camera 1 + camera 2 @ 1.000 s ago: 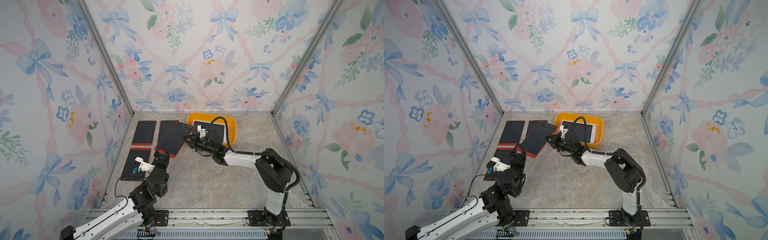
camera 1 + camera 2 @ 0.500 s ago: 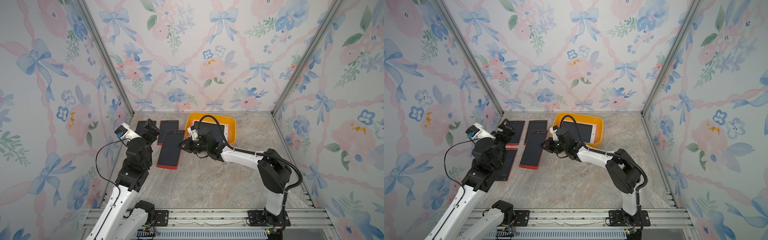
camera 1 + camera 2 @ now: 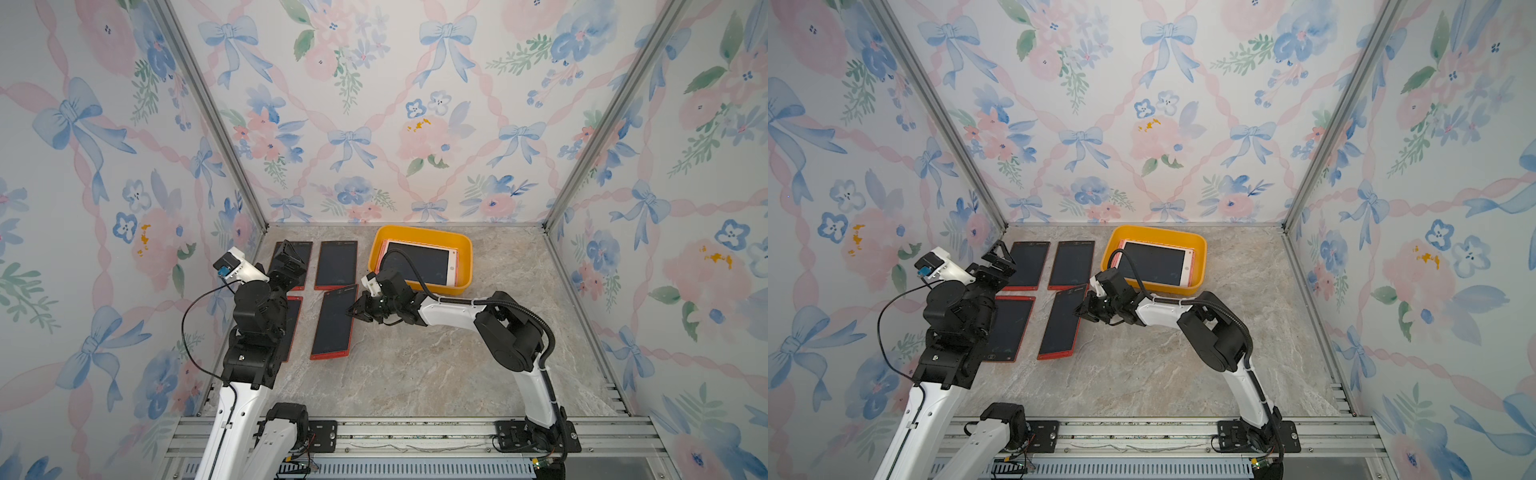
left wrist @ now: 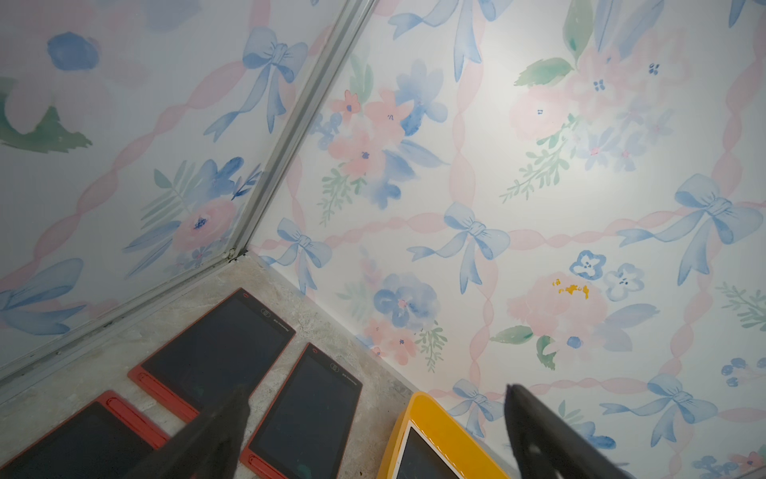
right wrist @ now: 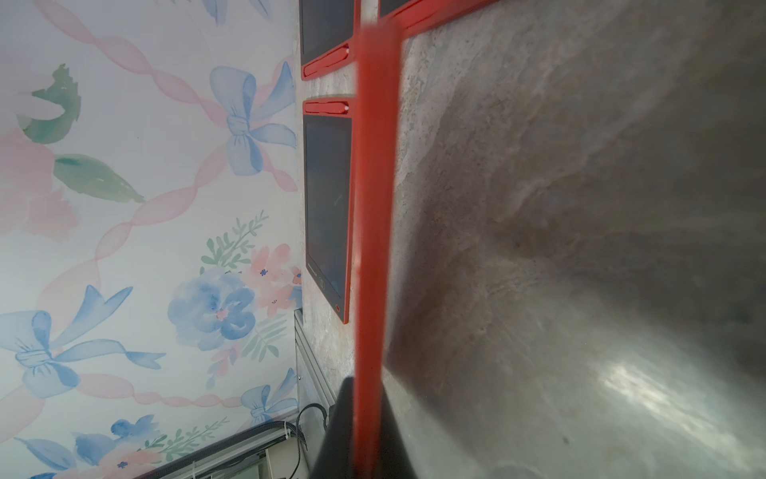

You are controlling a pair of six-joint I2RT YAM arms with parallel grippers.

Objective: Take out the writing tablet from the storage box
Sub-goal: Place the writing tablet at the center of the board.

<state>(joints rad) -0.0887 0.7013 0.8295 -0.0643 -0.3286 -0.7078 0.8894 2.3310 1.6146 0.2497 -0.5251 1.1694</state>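
I will next move my right gripper down and toward the bare part of the table to the right of the near left tablet to release the red-framed tablet it holds, since the tablet's red edge is still raised.
The yellow-orange storage box (image 3: 465,262) (image 3: 1201,266) stands at the back of the table, and a pink-framed writing tablet (image 3: 419,262) (image 3: 1152,262) lies inside it. My right gripper (image 3: 354,311) (image 3: 1080,311) is shut on the raised right edge of a red-framed writing tablet (image 3: 332,328) (image 3: 1059,328) that it holds low over the table left of the box. In the right wrist view its red edge (image 5: 373,207) runs between the jaws. My left gripper (image 3: 291,259) (image 3: 998,259) (image 4: 373,414) hangs open and empty above the far-left tablets.
Three more red-framed tablets lie on the table: the back middle tablet (image 3: 336,264) (image 3: 1069,264), the back left tablet (image 3: 1027,264) and the front left tablet (image 3: 1009,328), partly hidden by my left arm. Walls close in on three sides.
My right gripper carried the red tablet left and down from beside the box toward the table next to the others. My left arm rose from the front and swung over the far-left tablets.
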